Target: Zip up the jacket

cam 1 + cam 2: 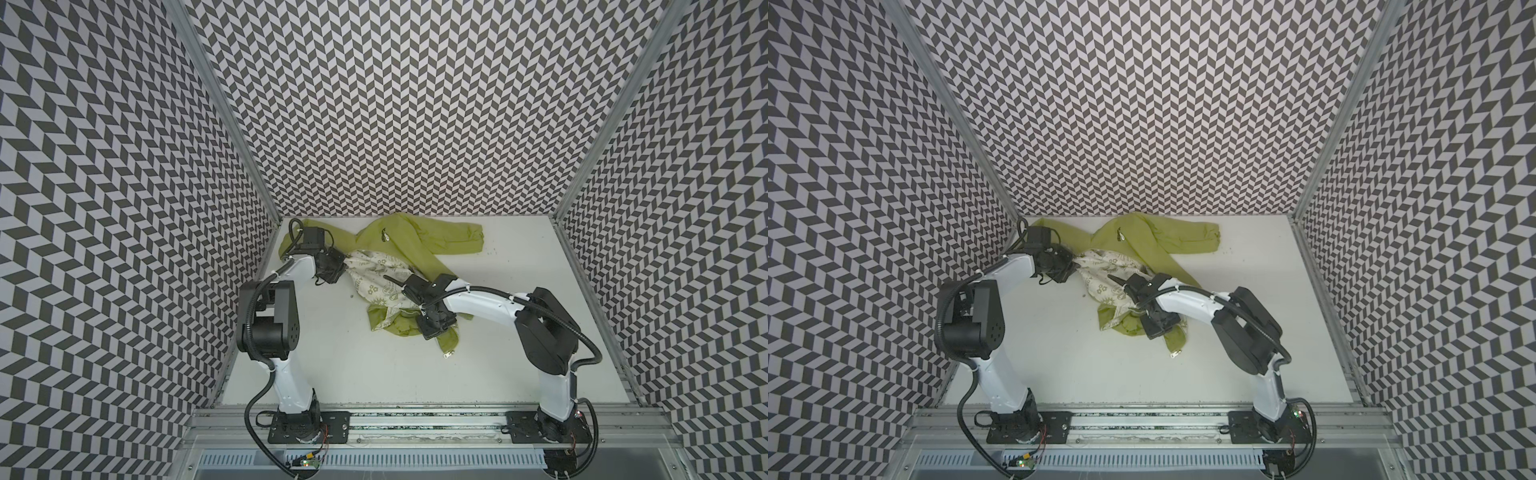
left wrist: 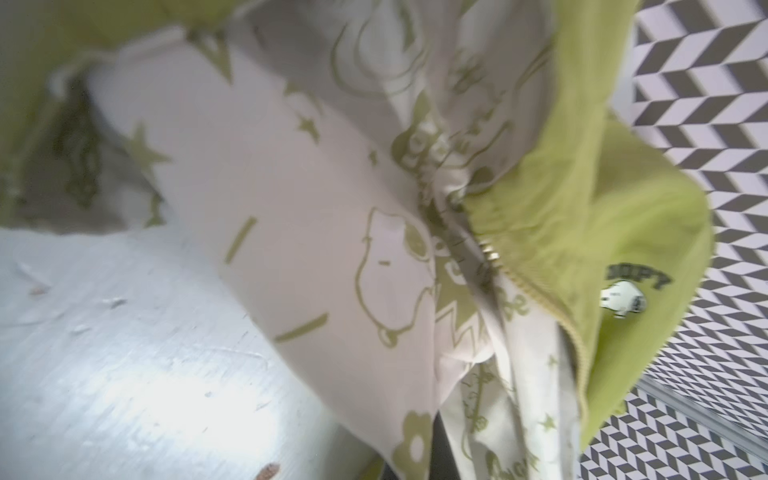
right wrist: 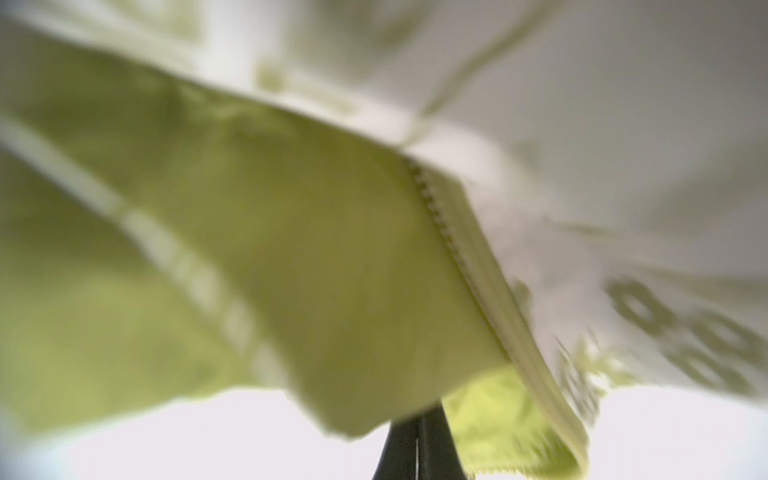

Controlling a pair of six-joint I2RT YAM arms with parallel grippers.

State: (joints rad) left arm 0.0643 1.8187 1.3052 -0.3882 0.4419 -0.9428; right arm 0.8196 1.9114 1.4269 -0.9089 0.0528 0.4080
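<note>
I next need to lift the crumpled lining edge toward the table's nearer back corner, outward of my left gripper, straightening the front, then release it while it is still raised above the table.
The lime-green jacket (image 1: 415,243) (image 1: 1150,239) lies crumpled at the back of the white table (image 1: 374,374), its white patterned lining (image 1: 374,276) turned up. The chest emblem (image 1: 386,237) (image 2: 623,299) faces up. My left gripper (image 1: 338,270) (image 1: 1073,268) (image 2: 440,453) is shut on the jacket's lining edge at the left. My right gripper (image 1: 430,330) (image 1: 1152,330) (image 3: 417,440) is shut on the green hem near the front, its black fingers pressed together under the cloth. Zipper teeth (image 2: 536,299) (image 3: 440,224) run along the open front edges. A metal zipper pull (image 1: 448,354) rests on the table.
Chevron-patterned walls (image 1: 415,124) close in the table on three sides. The left wall (image 1: 232,257) stands close behind my left arm. Both arm bases sit on the rail (image 1: 415,419) at the front edge.
</note>
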